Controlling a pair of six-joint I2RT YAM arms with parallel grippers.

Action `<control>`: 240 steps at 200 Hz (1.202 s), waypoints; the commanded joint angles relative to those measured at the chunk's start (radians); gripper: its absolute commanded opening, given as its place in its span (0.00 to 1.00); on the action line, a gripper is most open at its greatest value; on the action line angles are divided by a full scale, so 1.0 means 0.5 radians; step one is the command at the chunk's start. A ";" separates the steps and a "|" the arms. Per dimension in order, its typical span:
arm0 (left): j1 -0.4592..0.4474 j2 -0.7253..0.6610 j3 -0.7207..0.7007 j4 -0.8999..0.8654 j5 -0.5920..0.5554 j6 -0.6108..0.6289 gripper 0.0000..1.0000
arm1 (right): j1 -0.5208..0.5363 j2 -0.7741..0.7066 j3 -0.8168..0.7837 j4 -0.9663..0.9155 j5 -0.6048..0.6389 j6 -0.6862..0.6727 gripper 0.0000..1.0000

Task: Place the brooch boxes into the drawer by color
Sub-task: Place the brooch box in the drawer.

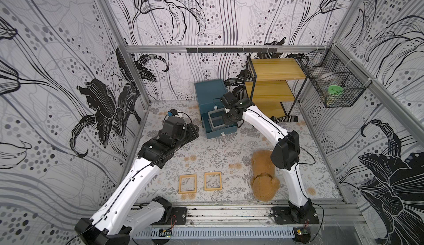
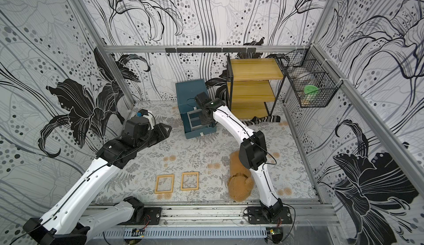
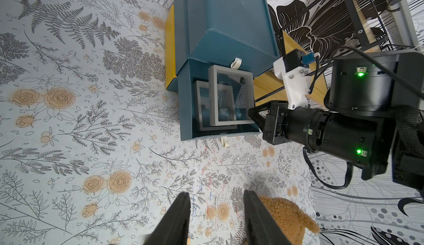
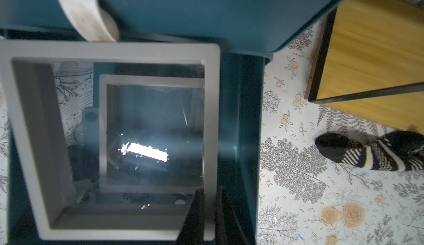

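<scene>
My right gripper comes down into the drawer next and releases its box atop the second grey brooch box (image 1: 217, 121) (image 4: 153, 134), which lies below the gripper and matches in color.
The teal chest (image 1: 210, 90) stands at the back with its bottom drawer (image 3: 185, 108) pulled out. My right gripper (image 4: 208, 190) is shut on the frame edge of a grey brooch box (image 4: 110, 48), holding it tilted just above the open drawer. A second grey brooch box (image 3: 197, 103) lies flat inside the drawer underneath. Two yellow-tan brooch boxes (image 1: 188, 184) (image 1: 213, 181) lie side by side near the table's front edge. My left gripper (image 3: 215, 195) hovers open left of the chest, with nothing between its fingers.
A brown teddy bear (image 1: 263, 179) lies at the front right beside the right arm. The yellow shelf rack (image 1: 273, 76) stands right of the chest, with a striped sock (image 1: 286, 118) at its foot. A wire basket (image 1: 332, 85) hangs on the right wall.
</scene>
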 commanded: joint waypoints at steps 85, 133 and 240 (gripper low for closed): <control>0.024 0.027 0.023 0.063 0.056 0.038 0.43 | -0.034 0.133 0.079 0.028 -0.097 -0.015 0.00; 0.029 0.027 0.011 0.072 0.068 0.040 0.43 | -0.043 0.199 0.138 0.000 -0.116 -0.005 0.00; 0.044 0.060 0.020 0.107 0.093 0.047 0.43 | -0.046 0.215 0.152 -0.017 -0.140 0.022 0.14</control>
